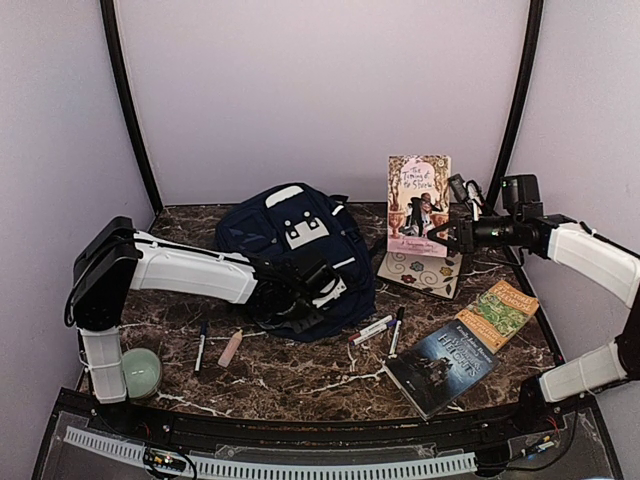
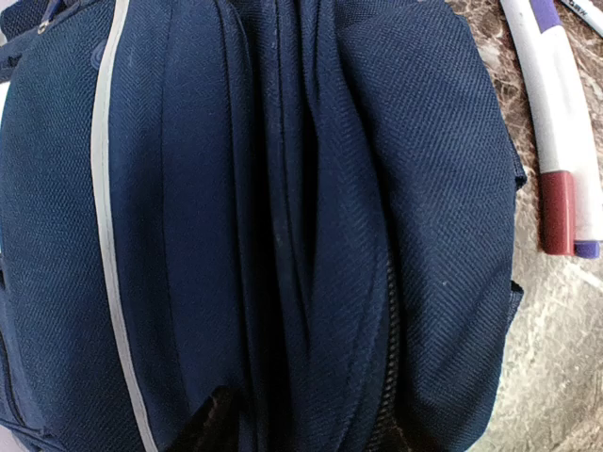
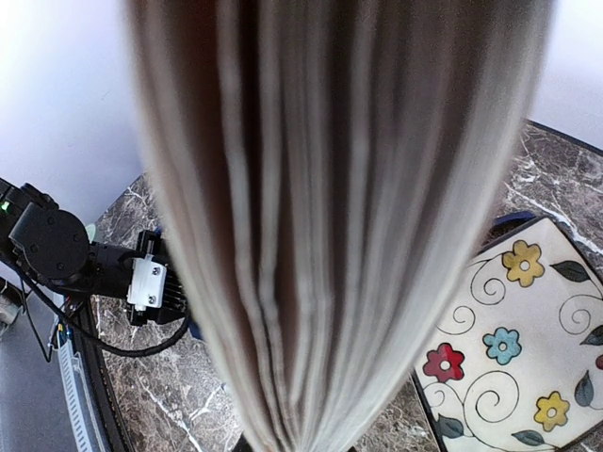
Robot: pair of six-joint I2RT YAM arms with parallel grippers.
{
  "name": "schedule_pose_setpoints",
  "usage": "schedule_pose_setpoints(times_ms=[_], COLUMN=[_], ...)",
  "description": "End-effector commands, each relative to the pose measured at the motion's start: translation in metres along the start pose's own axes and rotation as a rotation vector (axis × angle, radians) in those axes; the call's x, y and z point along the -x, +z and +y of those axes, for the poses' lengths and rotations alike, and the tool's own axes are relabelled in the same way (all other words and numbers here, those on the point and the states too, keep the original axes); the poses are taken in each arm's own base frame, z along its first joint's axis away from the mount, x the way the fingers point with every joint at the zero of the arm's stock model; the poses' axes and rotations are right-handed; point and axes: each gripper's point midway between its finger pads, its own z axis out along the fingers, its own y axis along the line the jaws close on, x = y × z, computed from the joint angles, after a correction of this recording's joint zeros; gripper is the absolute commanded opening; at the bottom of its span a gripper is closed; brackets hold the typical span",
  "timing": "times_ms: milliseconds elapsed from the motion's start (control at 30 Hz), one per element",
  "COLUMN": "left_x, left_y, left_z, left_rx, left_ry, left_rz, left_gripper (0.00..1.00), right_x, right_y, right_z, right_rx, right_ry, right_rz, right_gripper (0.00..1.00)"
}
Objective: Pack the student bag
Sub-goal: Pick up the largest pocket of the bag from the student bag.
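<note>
The bag's near half lies below my right gripper once it is further to its left in the top view, so it will carry the pink-covered book (image 1: 418,205) there, lower it and release.
The student bag (image 1: 290,250), navy with white patches, lies at the table's middle back. My left gripper (image 1: 312,292) is at its near edge. In the left wrist view the bag's fabric (image 2: 283,207) fills the frame, and a bunched fold beside the zipper sits between the dark fingertips (image 2: 212,426); the gripper (image 2: 306,433) looks shut on it. My right gripper (image 1: 442,240) is shut on a pink-covered book (image 1: 418,205), held upright to the right of the bag. The book's page edges (image 3: 349,235) fill the right wrist view.
A flowered notebook (image 1: 421,270) lies under the held book and shows in the right wrist view (image 3: 509,377). Three markers (image 1: 372,328) lie by the bag; two and the end of the third show in the left wrist view (image 2: 556,141). A dark book (image 1: 440,365), a green-orange book (image 1: 497,312), a pen (image 1: 201,345) and a green round thing (image 1: 140,370) lie in front.
</note>
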Motion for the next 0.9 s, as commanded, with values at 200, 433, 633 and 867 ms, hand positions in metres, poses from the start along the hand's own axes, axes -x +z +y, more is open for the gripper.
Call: schedule_pose_setpoints(times_ms=[200,433,633,867], left_x=[0.052,0.089,0.114,0.129], left_y=[-0.035,-0.106,-0.145,-0.167], left_z=[0.074,0.122,0.151,0.178], left_rx=[0.349,0.512,0.608,0.677], left_ry=[-0.042,-0.068,-0.096,-0.106], left_rz=[-0.131,-0.280,-0.380,-0.409], left_gripper=[0.02,0.00,0.00,0.00], right_x=[0.015,0.030,0.032,0.011], right_y=[-0.007,-0.002,0.011,0.014], right_z=[0.008,0.021,0.076,0.120], right_rx=[0.016,0.082,0.229,0.366], right_ry=[-0.045,0.030,0.061,0.088], right_rz=[-0.054,-0.024,0.061,0.154], right_gripper=[0.00,0.00,0.00,0.00])
